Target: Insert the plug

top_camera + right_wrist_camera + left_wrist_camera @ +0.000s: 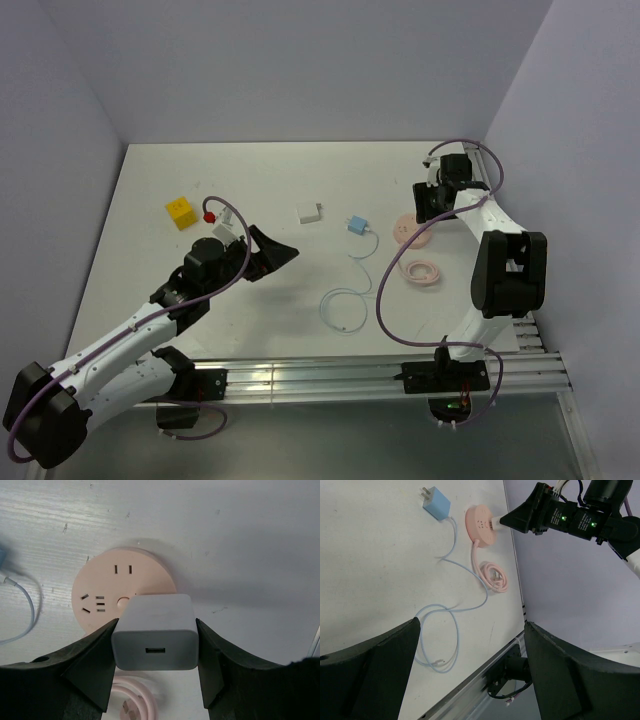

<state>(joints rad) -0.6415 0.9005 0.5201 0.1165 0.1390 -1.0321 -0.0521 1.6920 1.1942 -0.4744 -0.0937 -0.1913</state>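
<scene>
Next, my right gripper pushes toward the light blue plug and presses the white USB adapter block [155,630] onto the pink socket [405,230]. The block already stands over the socket's top face, where the slots are.
The plug [355,224] [436,504], light blue with two prongs, lies on the table at the end of a thin looping cable [345,300] [440,630]; no gripper touches it. To its right lies a round pink socket [405,230] [479,526] [100,587]. My right gripper [432,200] [506,520] [156,635] is shut on a white USB adapter block [155,630], held against the socket's face. The block hides how deep its prongs sit. My left gripper [272,252] [472,625] hangs open and empty above the table, left of the cable loop.
A second white adapter block [310,211] lies left of the plug, and a yellow cube [180,212] at the far left. The socket's pink cord lies coiled [422,270] [495,577] near the right wall. A metal rail [350,375] runs along the near edge.
</scene>
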